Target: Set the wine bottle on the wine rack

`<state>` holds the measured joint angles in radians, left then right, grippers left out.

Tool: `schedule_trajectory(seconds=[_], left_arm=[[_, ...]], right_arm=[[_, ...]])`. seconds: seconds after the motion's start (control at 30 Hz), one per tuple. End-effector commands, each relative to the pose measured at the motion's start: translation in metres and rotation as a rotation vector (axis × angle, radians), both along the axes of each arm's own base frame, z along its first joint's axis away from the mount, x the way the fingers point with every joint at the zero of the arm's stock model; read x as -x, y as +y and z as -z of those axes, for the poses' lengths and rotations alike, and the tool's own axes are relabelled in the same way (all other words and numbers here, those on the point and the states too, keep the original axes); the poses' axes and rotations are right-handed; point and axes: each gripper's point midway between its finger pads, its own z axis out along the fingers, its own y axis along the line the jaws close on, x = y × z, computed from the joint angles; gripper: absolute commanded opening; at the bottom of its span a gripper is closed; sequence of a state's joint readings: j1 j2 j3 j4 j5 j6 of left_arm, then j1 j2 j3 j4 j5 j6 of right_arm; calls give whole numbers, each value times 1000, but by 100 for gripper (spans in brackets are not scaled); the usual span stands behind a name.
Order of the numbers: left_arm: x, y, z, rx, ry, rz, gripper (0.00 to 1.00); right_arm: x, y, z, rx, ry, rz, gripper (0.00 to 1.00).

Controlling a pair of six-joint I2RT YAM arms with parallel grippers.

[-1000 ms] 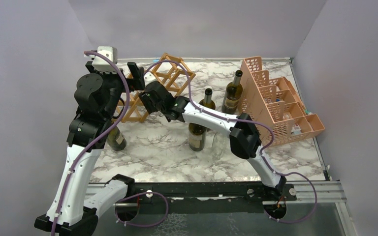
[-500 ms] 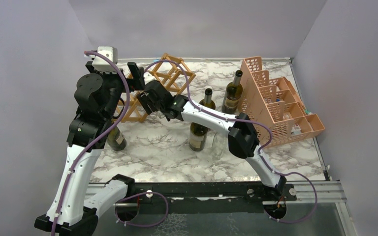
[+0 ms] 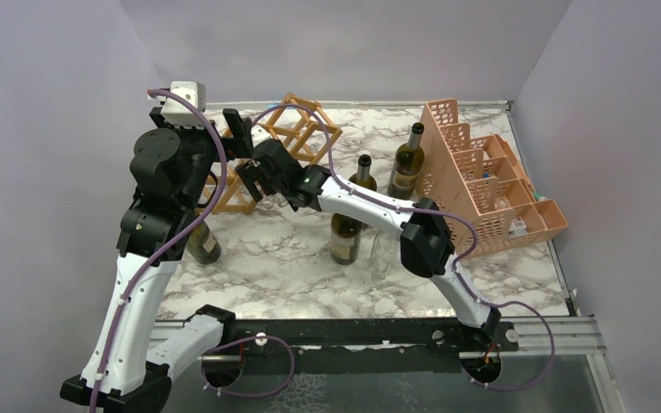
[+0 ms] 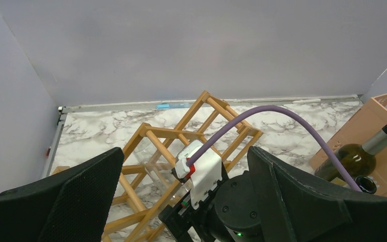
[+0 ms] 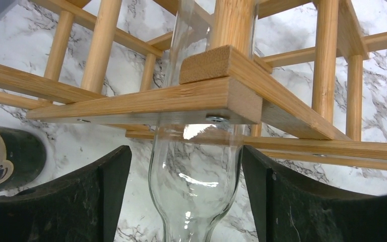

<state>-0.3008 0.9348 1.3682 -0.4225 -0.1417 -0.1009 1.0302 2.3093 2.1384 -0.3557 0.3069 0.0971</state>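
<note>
I will move my right gripper back off the rack (image 3: 299,129) and to the right in the top view, onto the nearer bottle (image 3: 344,242) in the middle of the table, since it stands unracked.
The wooden wine rack (image 3: 299,129) stands at the back left of the table and fills the right wrist view (image 5: 181,98). A clear glass wine bottle (image 5: 196,166) lies in one of its cells, body inside and neck pointing out. My right gripper (image 3: 256,176) is at the rack's front, its jaws wide apart on either side of the bottle's shoulder (image 5: 186,156). There is a gap on the left side, and the right finger (image 5: 282,191) is at the glass. My left gripper (image 3: 228,138) is open and empty, hovering above the right wrist and the rack (image 4: 151,141).
Three dark bottles (image 3: 347,215) (image 3: 407,163) stand mid-table. Another dark bottle (image 3: 202,243) stands by the left arm and shows in the right wrist view (image 5: 5,156). A pink stepped crate (image 3: 482,181) stands at the right. Grey walls enclose the table.
My right gripper has opened wider. The left arm has not moved.
</note>
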Motion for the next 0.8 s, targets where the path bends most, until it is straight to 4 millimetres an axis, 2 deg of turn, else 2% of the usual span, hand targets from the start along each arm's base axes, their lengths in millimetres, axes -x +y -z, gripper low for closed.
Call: schedule_trajectory(seconds=[0.0, 0.3, 0.47, 0.57, 0.77], left_arm=[[11, 1, -24, -1, -53, 17, 99], [18, 1, -35, -1, -71, 31, 99], [29, -2, -47, -3, -89, 65, 99], [38, -3, -53, -6, -110, 87, 99], [55, -11, -54, -14, -135, 162, 99]], right_arm=[[8, -2, -60, -106, -27, -14, 83], [20, -13, -99, -164, -23, -29, 83], [42, -24, -127, -204, 0, -90, 83], [54, -43, -144, -222, -28, -109, 83], [79, -101, -174, -245, -102, -85, 83]])
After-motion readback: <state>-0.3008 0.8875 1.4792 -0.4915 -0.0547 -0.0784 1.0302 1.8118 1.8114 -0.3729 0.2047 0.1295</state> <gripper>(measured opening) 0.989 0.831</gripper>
